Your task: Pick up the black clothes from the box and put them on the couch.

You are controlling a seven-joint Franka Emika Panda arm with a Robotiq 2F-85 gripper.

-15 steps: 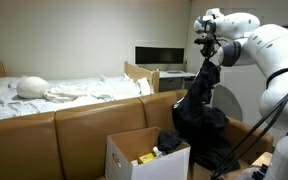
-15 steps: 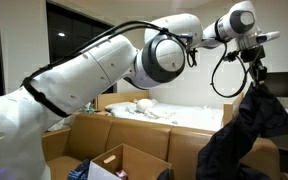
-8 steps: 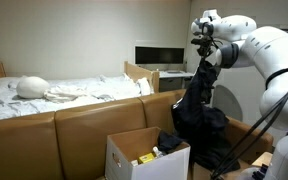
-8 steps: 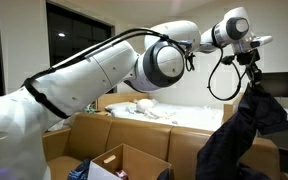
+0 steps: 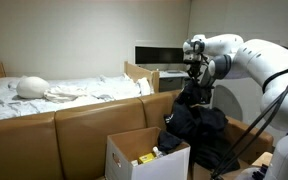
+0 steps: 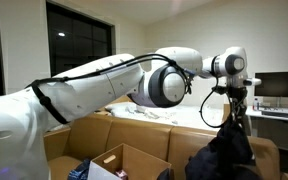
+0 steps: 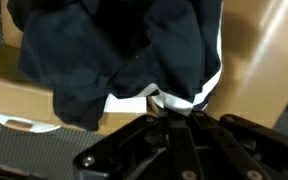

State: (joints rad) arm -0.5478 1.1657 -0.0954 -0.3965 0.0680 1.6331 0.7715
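The black clothes (image 5: pixel 196 125) hang from my raised gripper high above the couch seat, so they go down toward the seat beside the white box (image 5: pixel 144 158) next.
My gripper (image 5: pixel 196 83) (image 6: pixel 236 106) (image 7: pixel 172 103) is shut on the black clothes (image 5: pixel 196 125) (image 6: pixel 224 155) (image 7: pixel 114 45), which hang from it in a dark bundle over the couch's back. In the wrist view the fabric with a white edge fills the top, pinched between the closed jaws. The white box (image 5: pixel 144 158) (image 6: pixel 124 160) stands with an open top in front of the tan leather couch (image 5: pixel 84 125) (image 6: pixel 84 135). More dark cloth lies heaped by the box's side (image 5: pixel 209 150).
Inside the box lie a yellow item (image 5: pixel 144 158) and other small things. Behind the couch stands a bed with white sheets (image 5: pixel 54 92) and a monitor (image 5: pixel 159 56) on a white desk. The robot arm (image 6: pixel 94 85) spans the exterior view.
The gripper has moved down and toward the couch back with the black clothes, and the hanging fabric now bunches lower on the couch.
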